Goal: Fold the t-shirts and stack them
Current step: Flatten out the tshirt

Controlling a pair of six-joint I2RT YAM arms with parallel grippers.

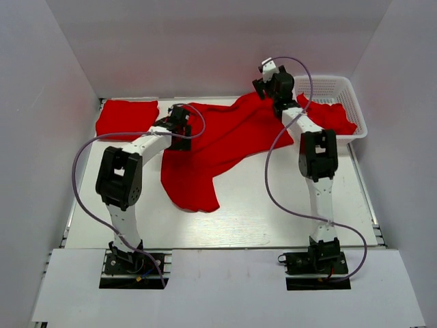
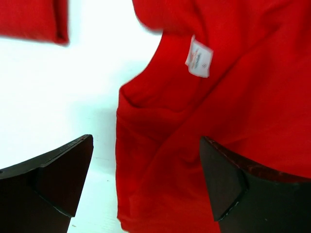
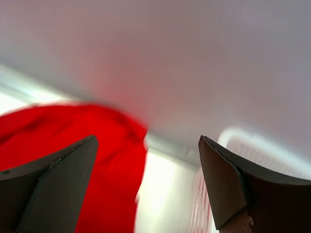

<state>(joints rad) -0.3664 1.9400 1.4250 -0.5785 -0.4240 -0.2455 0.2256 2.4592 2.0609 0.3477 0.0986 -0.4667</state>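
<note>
My left gripper moves back and down onto the spread shirt's rounded near corner [image 1: 181, 203] next, since that corner lies below the gripper and closer to my base.
One red t-shirt [image 1: 218, 140] lies spread and crumpled on the middle of the table. In the left wrist view [image 2: 214, 121] its white neck label [image 2: 199, 59] shows. A folded red t-shirt [image 1: 127, 117] lies at the far left, also seen in the left wrist view [image 2: 31, 19]. Another red t-shirt [image 1: 332, 116] lies bunched in the white basket [image 1: 341, 87]. My left gripper [image 1: 179, 117] is open just above the spread shirt's left edge [image 2: 146, 187], holding nothing. My right gripper [image 1: 264, 82] is open and empty, raised over the shirt's far right corner [image 3: 73, 145].
The white lattice basket stands at the far right corner and shows blurred in the right wrist view [image 3: 252, 150]. White walls close in the table [image 1: 273, 205] on the left, back and right. The right wrist view faces the back wall [image 3: 184, 58].
</note>
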